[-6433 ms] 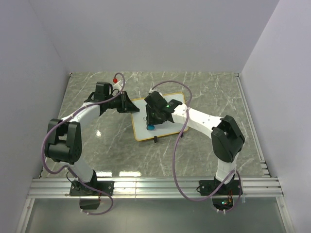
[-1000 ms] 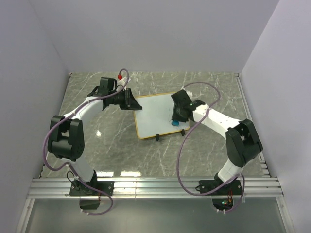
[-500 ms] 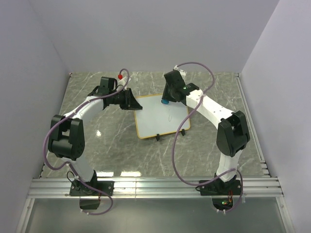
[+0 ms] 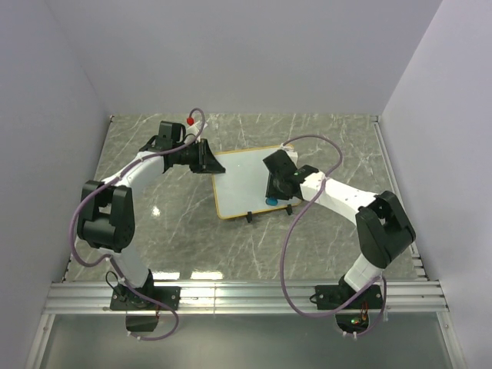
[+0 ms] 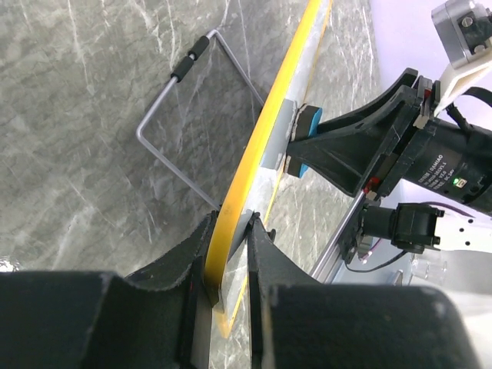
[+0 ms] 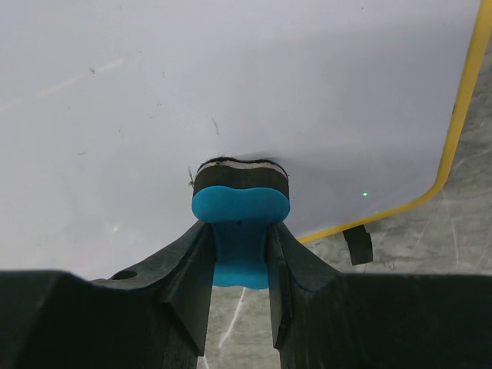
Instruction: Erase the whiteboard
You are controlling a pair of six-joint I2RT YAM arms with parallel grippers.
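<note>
My right gripper will next lift off the almost clean board, move right in the top view and lower to release the eraser (image 6: 241,223) on the bare tabletop.
The whiteboard (image 4: 242,181), white with a thin orange-tan frame, stands tilted on the marble table. My left gripper (image 4: 206,160) is shut on its upper left edge; the left wrist view shows the yellow frame (image 5: 254,165) clamped between my fingers. My right gripper (image 4: 274,192) is shut on the blue eraser (image 6: 241,223), whose dark felt face presses on the board's white surface (image 6: 231,84) near its lower right corner. The board looks almost clean, with only tiny specks. The eraser also shows in the left wrist view (image 5: 305,142) and as a blue spot in the top view (image 4: 270,201).
The board's black feet (image 4: 249,218) rest on the table and a wire stand (image 5: 181,115) props it from behind. A red tip (image 4: 190,121) sits on my left arm's wrist. Grey walls close in the table on three sides.
My right gripper swept the eraser from the board's top edge down to its lower right part. Earlier it was at the lower right, then the top. The left gripper kept holding the board.
</note>
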